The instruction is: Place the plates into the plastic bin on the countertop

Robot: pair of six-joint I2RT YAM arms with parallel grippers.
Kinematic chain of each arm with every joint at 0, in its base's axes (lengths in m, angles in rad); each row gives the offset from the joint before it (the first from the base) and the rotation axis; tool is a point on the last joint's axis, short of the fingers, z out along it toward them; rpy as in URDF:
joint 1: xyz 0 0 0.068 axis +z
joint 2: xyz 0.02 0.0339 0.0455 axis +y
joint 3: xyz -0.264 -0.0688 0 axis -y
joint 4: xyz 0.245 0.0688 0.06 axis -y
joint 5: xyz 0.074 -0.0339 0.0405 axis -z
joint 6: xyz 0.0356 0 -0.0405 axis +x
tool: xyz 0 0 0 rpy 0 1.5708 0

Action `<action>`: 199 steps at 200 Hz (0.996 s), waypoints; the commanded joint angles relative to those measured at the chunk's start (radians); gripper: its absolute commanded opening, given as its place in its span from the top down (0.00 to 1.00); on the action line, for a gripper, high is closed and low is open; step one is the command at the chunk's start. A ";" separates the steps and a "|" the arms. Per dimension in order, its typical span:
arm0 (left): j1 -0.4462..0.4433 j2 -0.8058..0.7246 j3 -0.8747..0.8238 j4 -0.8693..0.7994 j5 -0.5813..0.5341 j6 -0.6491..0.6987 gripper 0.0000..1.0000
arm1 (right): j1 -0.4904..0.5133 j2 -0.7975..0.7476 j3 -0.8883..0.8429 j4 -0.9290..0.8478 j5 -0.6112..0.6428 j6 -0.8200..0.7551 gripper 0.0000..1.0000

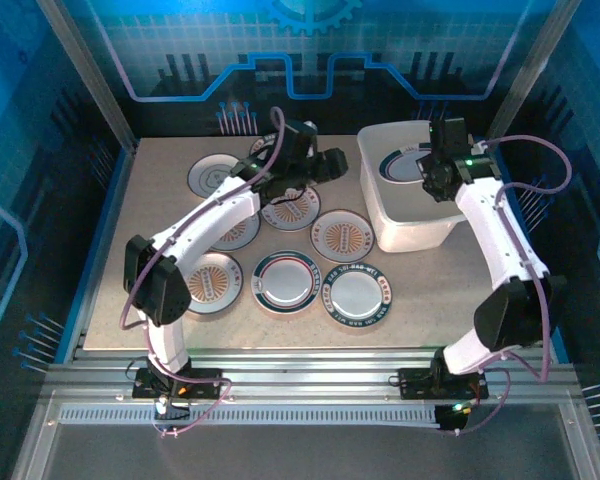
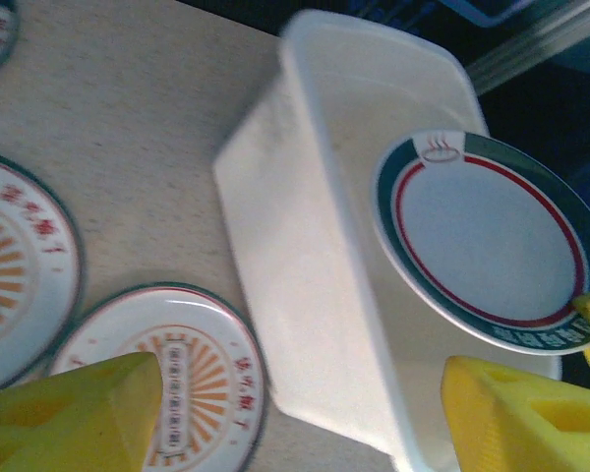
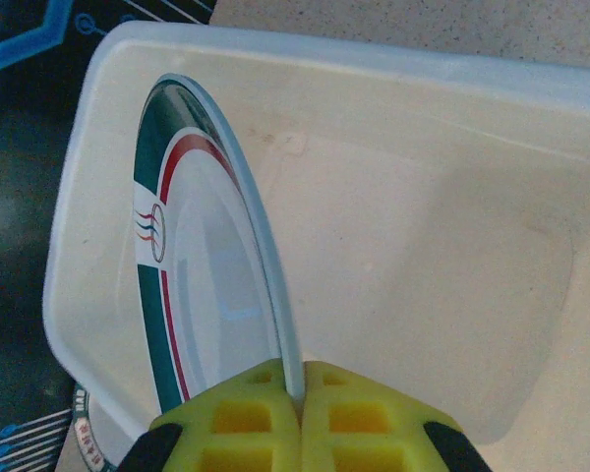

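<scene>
My right gripper lowers toward the bare bottom of the bin next and releases the plate's rim there, since the green-and-red-rimmed plate (image 1: 405,165) still hangs above it.
My right gripper (image 3: 300,393) is shut on the rim of a green-and-red-rimmed plate (image 3: 206,285), holding it tilted above the white plastic bin (image 3: 423,246). From above, that plate (image 1: 405,165) hangs from the right gripper (image 1: 436,176) over the bin (image 1: 410,225). My left gripper (image 2: 300,423) is open and holds nothing. It hovers by the bin's left wall (image 2: 305,295), above a sunburst plate (image 2: 192,374). Several more plates lie on the countertop (image 1: 160,200), among them a green-rimmed plate (image 1: 285,280) and a grey-centred plate (image 1: 358,297).
The left arm (image 1: 215,225) stretches across the plates on the left half and hides part of some. Blue walls and metal rails frame the top. Bare countertop (image 1: 450,290) lies in front of the bin.
</scene>
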 commanded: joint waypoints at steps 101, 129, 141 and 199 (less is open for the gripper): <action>0.125 -0.161 -0.260 -0.023 0.008 0.122 0.23 | 0.054 0.306 0.186 -0.088 0.155 0.186 1.00; 0.142 -0.194 -0.304 -0.012 0.017 0.110 0.23 | 0.057 0.337 0.162 -0.049 0.172 0.197 1.00; 0.146 -0.207 -0.318 -0.008 0.017 0.108 0.23 | 0.057 0.345 0.139 -0.015 0.173 0.204 1.00; 0.151 -0.228 -0.339 -0.036 -0.001 0.098 0.23 | 0.057 0.390 0.043 0.131 0.142 0.220 1.00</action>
